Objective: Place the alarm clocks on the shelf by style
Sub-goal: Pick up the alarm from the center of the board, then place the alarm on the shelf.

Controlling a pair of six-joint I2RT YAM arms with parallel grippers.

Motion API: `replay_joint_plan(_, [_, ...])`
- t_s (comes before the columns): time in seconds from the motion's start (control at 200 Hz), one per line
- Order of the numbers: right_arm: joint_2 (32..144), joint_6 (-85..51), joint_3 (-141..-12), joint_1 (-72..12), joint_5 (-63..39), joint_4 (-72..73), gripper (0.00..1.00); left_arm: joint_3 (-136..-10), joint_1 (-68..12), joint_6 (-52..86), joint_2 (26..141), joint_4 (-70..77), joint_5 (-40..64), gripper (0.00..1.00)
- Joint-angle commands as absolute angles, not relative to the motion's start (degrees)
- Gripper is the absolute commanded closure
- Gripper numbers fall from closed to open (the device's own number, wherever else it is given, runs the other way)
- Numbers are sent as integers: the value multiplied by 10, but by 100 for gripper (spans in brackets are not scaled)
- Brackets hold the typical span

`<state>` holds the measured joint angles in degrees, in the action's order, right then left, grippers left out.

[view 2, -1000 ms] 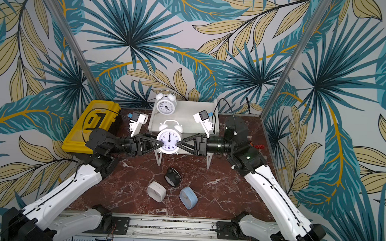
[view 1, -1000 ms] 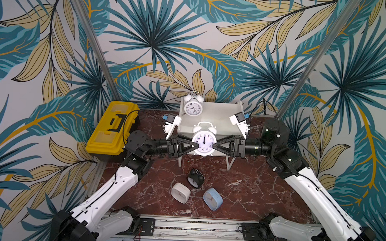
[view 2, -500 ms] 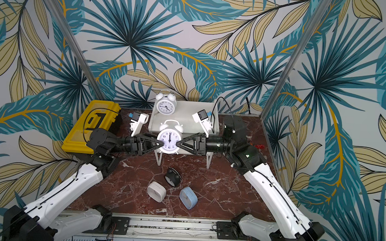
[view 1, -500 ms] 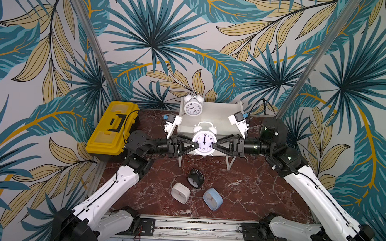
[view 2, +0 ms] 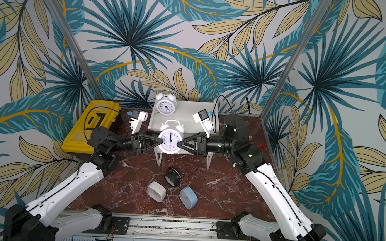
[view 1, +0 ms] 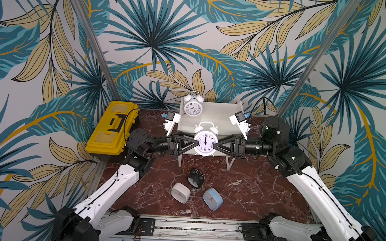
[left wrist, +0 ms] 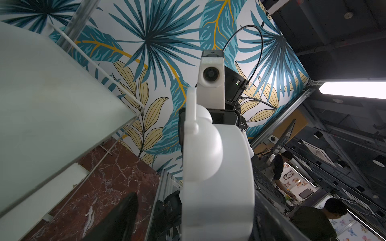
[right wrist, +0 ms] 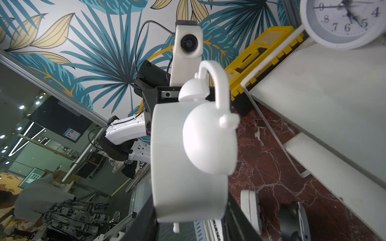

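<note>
Both clocks have twin bells, so my right gripper should next carry the clock outward and release it on the bare board beside the standing white twin-bell clock.
A white twin-bell alarm clock [view 1: 205, 142] [view 2: 170, 140] hangs upright at the front edge of the shelf [view 1: 219, 118] [view 2: 187, 116], level with its top board. My right gripper [view 1: 214, 146] [right wrist: 192, 225] is shut on this clock [right wrist: 188, 167] from the right. My left gripper [view 1: 196, 144] [left wrist: 196, 217] stands open around the clock [left wrist: 217, 187]; one finger is well clear of it. A second white twin-bell clock [view 1: 193, 107] [right wrist: 344, 23] stands at the top board's back left. On the table lie a black twin-bell clock [view 1: 194, 179], a white square clock [view 1: 180, 192] and a light blue one [view 1: 213, 198].
A yellow toolbox [view 1: 112, 128] [view 2: 92, 124] sits left of the shelf, close behind my left arm. Both arms reach in level from the sides and meet at the shelf's front. The marble table [view 1: 251, 192] has bare room to the right of the loose clocks.
My left gripper's jaws have come open around the white twin-bell clock. The right gripper has tightened slightly and keeps its hold. The clock has stayed where it was.
</note>
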<state>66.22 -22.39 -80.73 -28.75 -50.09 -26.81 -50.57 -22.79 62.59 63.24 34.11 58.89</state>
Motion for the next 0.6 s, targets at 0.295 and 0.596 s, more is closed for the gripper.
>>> replay_joint_plan(0.295, [706, 49, -969, -261, -310, -399, 76, -493, -193, 577, 544, 223, 480, 8])
replay_joint_plan(0.596, [813, 107, -1062, -180, -333, -408, 77, -478, -193, 577, 527, 187, 457, 8])
